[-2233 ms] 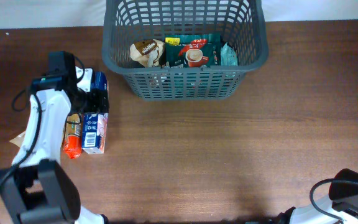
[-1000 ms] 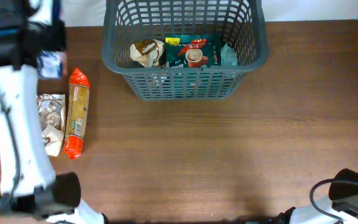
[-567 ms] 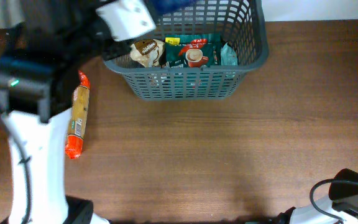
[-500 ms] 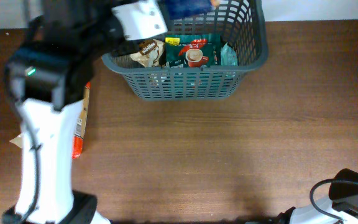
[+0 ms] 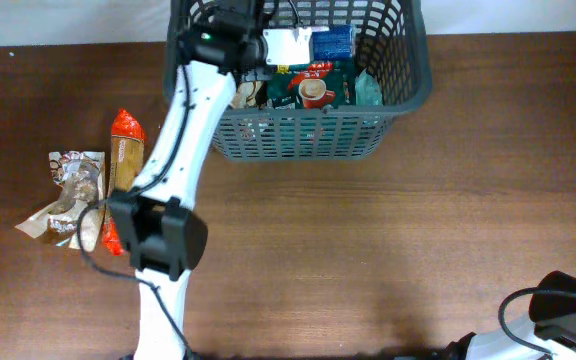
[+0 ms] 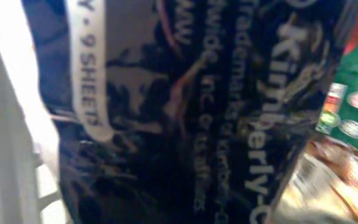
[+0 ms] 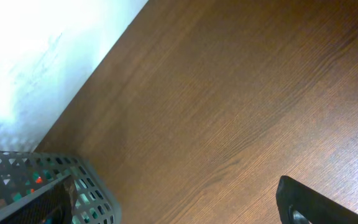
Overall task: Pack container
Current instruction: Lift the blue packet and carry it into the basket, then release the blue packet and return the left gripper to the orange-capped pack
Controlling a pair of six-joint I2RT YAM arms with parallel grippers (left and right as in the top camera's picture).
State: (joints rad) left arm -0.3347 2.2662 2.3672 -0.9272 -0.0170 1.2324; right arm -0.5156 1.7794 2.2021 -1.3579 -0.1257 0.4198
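Observation:
My left gripper goes down into the basket's back part next and releases the dark blue tissue pack there, since the other packets already fill the basket's near side.
The container (image 5: 298,135), a dark grey slotted basket, stands at the table's far edge, and its corner shows in the right wrist view (image 7: 17,168). My left gripper (image 5: 313,42) reaches over its back part, shut on a dark blue tissue pack (image 5: 334,40). That pack (image 6: 185,106), with white print, fills the left wrist view and hides the fingers. Inside the basket lie a cream-brown snack packet (image 5: 236,85), a green coffee packet (image 5: 313,88) and a teal packet (image 5: 368,88). My right gripper (image 7: 173,214) is open over bare wood, two dark fingers (image 7: 303,202) showing.
On the table to the left lie an orange-ended biscuit tube (image 5: 120,165) and a clear crinkled snack packet (image 5: 68,195). The left arm (image 5: 183,130) crosses the basket's left rim. Right arm parts sit at the bottom right corner (image 5: 563,305). A white wall runs behind the table.
The left arm has lifted the blue tissue pack from the table's left side and swung it right, over the basket. The biscuit tube and clear packet are uncovered. The right arm is unchanged.

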